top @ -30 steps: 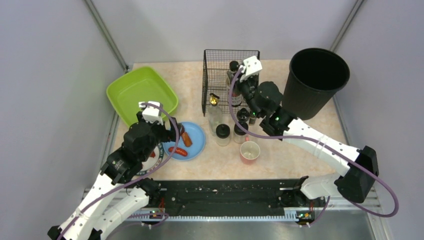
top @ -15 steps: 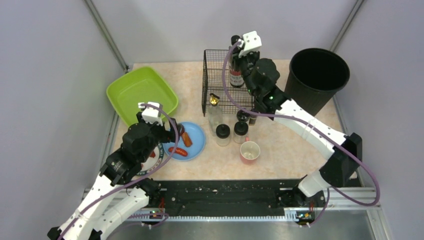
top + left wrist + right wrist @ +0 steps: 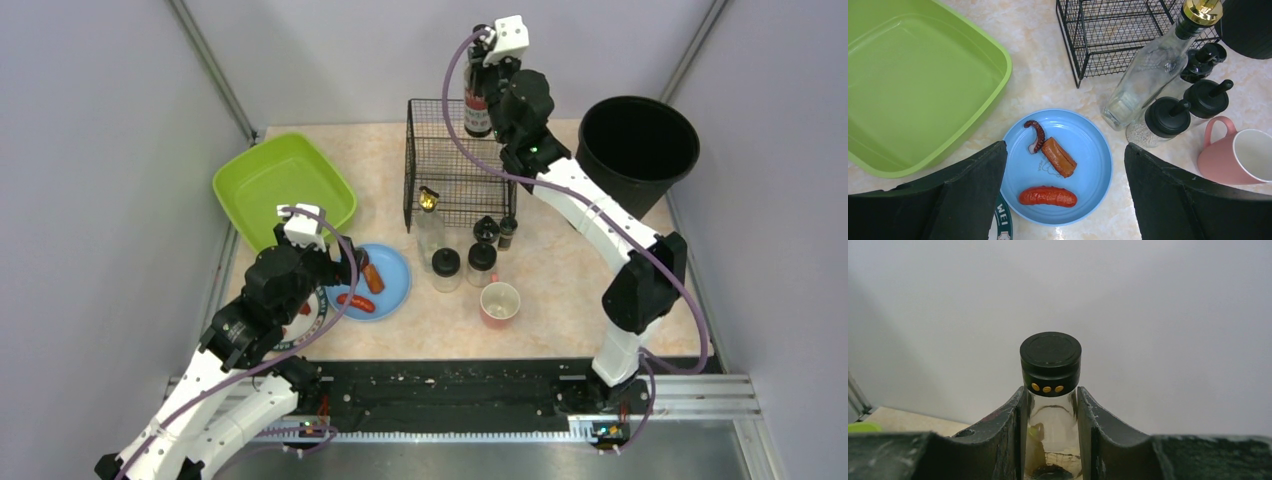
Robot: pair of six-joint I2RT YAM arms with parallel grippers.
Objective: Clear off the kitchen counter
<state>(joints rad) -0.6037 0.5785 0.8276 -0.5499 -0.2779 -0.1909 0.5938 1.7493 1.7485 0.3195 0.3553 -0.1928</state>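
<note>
The space by the bin is empty. My right gripper will lower the upright bottle into the black wire basket's side [image 3: 487, 172] there and let go of it.
The beige-pink kitchen counter [image 3: 560, 290] holds several items. My right gripper [image 3: 484, 62] is shut on the neck of a glass sauce bottle [image 3: 478, 108] with a black cap [image 3: 1050, 360]. It holds the bottle upright, high over the far edge of the black wire basket [image 3: 445, 160]. In the right wrist view the fingers [image 3: 1015, 430] press both sides of the neck. My left gripper [image 3: 1063, 165] is open and empty above a blue plate [image 3: 1093, 165]. The plate holds a red sausage [image 3: 1048, 196], a cut sausage piece [image 3: 1059, 157] and an octopus tentacle [image 3: 1037, 134].
A lime-green tub [image 3: 283, 185] sits at the back left and a black bin [image 3: 632, 160] at the back right. A clear bottle with a gold cap [image 3: 428, 225], black-lidded shakers [image 3: 445, 268] and a pink mug [image 3: 499, 303] stand mid-counter. A green-rimmed plate [image 3: 318, 310] lies under my left arm.
My right gripper has lifted the sauce bottle up and toward the back, from over the front part of the basket to above its far edge. The left arm has not moved.
</note>
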